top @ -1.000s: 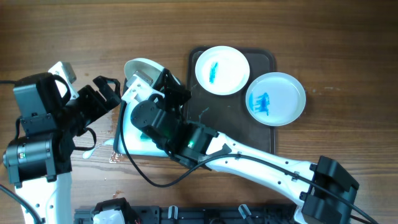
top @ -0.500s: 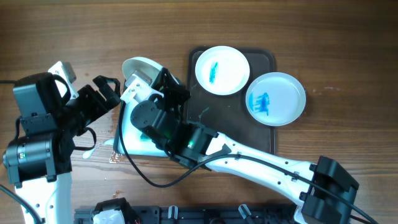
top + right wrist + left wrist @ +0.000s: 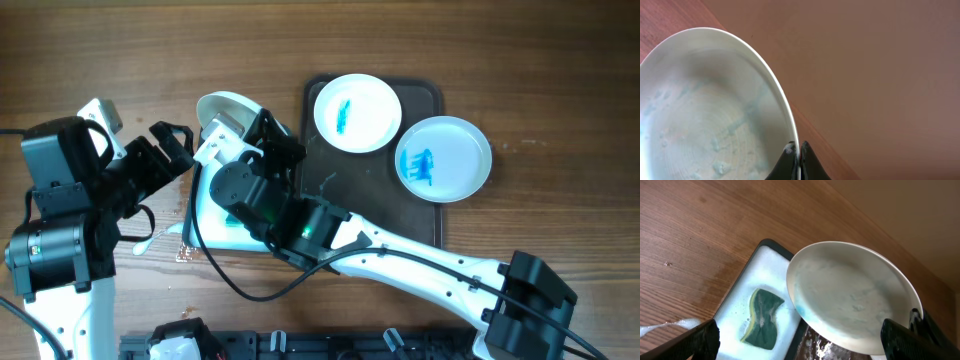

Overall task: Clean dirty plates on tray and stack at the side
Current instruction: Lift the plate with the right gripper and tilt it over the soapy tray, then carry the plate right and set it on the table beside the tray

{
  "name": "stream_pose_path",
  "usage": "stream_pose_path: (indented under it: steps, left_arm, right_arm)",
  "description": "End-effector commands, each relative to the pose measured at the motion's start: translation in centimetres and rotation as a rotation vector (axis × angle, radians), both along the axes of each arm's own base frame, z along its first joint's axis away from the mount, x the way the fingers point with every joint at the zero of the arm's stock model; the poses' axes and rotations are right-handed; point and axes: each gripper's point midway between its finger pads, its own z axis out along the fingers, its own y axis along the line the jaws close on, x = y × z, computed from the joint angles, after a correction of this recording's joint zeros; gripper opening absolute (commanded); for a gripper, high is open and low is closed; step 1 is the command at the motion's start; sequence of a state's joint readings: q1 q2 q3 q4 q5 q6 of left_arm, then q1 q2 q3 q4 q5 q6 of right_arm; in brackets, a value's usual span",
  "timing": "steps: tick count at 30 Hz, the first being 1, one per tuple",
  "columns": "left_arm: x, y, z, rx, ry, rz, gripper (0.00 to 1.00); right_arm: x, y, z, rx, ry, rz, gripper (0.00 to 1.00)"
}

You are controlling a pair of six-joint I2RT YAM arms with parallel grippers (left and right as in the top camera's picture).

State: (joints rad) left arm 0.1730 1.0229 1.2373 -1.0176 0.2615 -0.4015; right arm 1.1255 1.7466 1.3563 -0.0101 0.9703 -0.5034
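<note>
I need to swing my right gripper past the dark tray and down to release the plate, because bare tabletop lies below it, to its right in the overhead view.
My right gripper (image 3: 258,135) (image 3: 796,150) is shut on the rim of a white plate (image 3: 225,112) (image 3: 705,110), held tilted above a soapy white tray (image 3: 203,208) (image 3: 735,305). The plate's face is wet with pale blue smears and also shows in the left wrist view (image 3: 855,295). A green sponge (image 3: 762,320) (image 3: 233,216) lies in the foam. My left gripper (image 3: 172,150) (image 3: 805,345) is open and empty, left of the plate. Two white plates with blue stains (image 3: 357,112) (image 3: 444,158) rest on the dark tray (image 3: 345,178).
A foam spill (image 3: 150,240) lies on the wooden table left of the soapy tray, also visible in the left wrist view (image 3: 660,327). The right arm crosses the table from the bottom right. One stained plate overhangs the dark tray's right edge.
The held plate shifted very slightly left; otherwise nothing visibly changed.
</note>
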Motion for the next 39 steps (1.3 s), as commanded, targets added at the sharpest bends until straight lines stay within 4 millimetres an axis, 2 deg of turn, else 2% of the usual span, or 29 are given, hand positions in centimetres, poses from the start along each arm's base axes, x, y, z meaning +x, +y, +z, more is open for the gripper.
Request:
stream_pose_path:
  steps: [1, 3, 5, 8, 10, 12, 14, 15, 17, 19, 20, 21, 22, 24, 26, 27, 28, 29, 30, 32, 34, 36, 39]
  left_arm:
    - [0.2, -0.2, 0.5, -0.012, -0.016, -0.008, 1.0]
    - [0.2, -0.2, 0.5, -0.012, -0.016, -0.008, 1.0]
    - [0.2, -0.2, 0.5, -0.012, -0.016, -0.008, 1.0]
    - [0.2, -0.2, 0.5, -0.012, -0.016, -0.008, 1.0]
    - [0.2, -0.2, 0.5, -0.012, -0.016, -0.008, 1.0]
    - [0.2, -0.2, 0.5, -0.012, -0.016, -0.008, 1.0]
    - [0.2, -0.2, 0.5, -0.012, -0.016, -0.008, 1.0]
    - [0.2, -0.2, 0.5, -0.012, -0.016, -0.008, 1.0]
    - [0.2, -0.2, 0.5, -0.012, -0.016, -0.008, 1.0]
    - [0.2, -0.2, 0.5, -0.012, -0.016, -0.008, 1.0]
    - [0.2, -0.2, 0.5, -0.012, -0.016, -0.008, 1.0]
    - [0.2, -0.2, 0.5, -0.012, -0.016, -0.008, 1.0]
    - [0.2, -0.2, 0.5, -0.012, -0.016, -0.008, 1.0]
    - [0.2, -0.2, 0.5, -0.012, -0.016, -0.008, 1.0]
    - [0.2, -0.2, 0.5, -0.012, -0.016, -0.008, 1.0]
    - [0.2, -0.2, 0.5, -0.012, -0.016, -0.008, 1.0]
    - [0.2, -0.2, 0.5, -0.012, -0.016, -0.008, 1.0]
    - [0.2, -0.2, 0.5, -0.012, -0.016, -0.008, 1.0]
    - [0.2, -0.2, 0.5, -0.012, -0.016, -0.008, 1.0]
    - [0.2, -0.2, 0.5, -0.012, -0.016, -0.008, 1.0]
    - [0.2, -0.2, 0.5, -0.012, -0.016, -0.008, 1.0]
    - [0.2, -0.2, 0.5, -0.012, -0.016, -0.008, 1.0]
    - [0.2, -0.2, 0.5, -0.012, -0.016, -0.008, 1.0]
  right_arm:
    - [-0.3, 0.0, 1.6, 0.024, -0.022, 0.001, 0.04]
    - [0.8, -0.7, 1.6, 0.098, -0.012, -0.027, 0.04]
    - [2.3, -1.8, 0.4, 0.187, 0.046, -0.055, 0.04]
    - [2.2, -1.4, -5.0, 0.323, 0.349, 0.029, 0.04]
    - [2.6, -2.6, -6.6, 0.459, 0.473, -0.029, 0.04]
    - [3.0, -4.7, -6.5, 0.537, 0.555, -0.067, 0.04]
    - [2.4, -7.2, -4.6, 0.635, 0.661, -0.056, 0.04]
    - [2.1, -9.3, -3.5, 0.717, 0.724, -0.067, 0.04]
    - [2.7, -16.1, -1.7, 0.948, 0.841, -0.18, 0.04]
    - [3.6, -23.6, -1.6, 1.076, 0.875, -0.304, 0.04]
    - [4.0, -30.9, -2.8, 1.141, 0.84, -0.502, 0.04]
    - [4.1, -35.5, -3.6, 1.167, 0.792, -0.628, 0.04]
    - [4.0, -41.1, -4.4, 1.2, 0.714, -0.788, 0.05]
    - [1.8, -52.4, -7.3, 1.22, 0.566, -1.148, 0.04]
    - [-1.2, -58.8, -11.5, 1.236, 0.538, -1.433, 0.04]
    - [-2.1, -60.3, -13.6, 1.241, 0.57, -1.508, 0.04]
    - [-2.9, -61.2, -16.2, 1.241, 0.631, -1.564, 0.04]
    - [-3.5, -61.4, -17.7, 1.23, 0.677, -1.599, 0.04]
    - [-4.4, -61.3, -19.6, 1.211, 0.745, -1.649, 0.04]
    - [-5.0, -60.0, -21.9, 1.181, 0.852, -1.663, 0.04]
    - [-5.1, -56.7, -24.1, 1.118, 0.951, -1.623, 0.04]
    - [-5.3, -53.6, -25.4, 1.033, 1.034, -1.591, 0.04]
    - [-5.6, -50.4, -25.8, 0.851, 1.098, -1.558, 0.04]
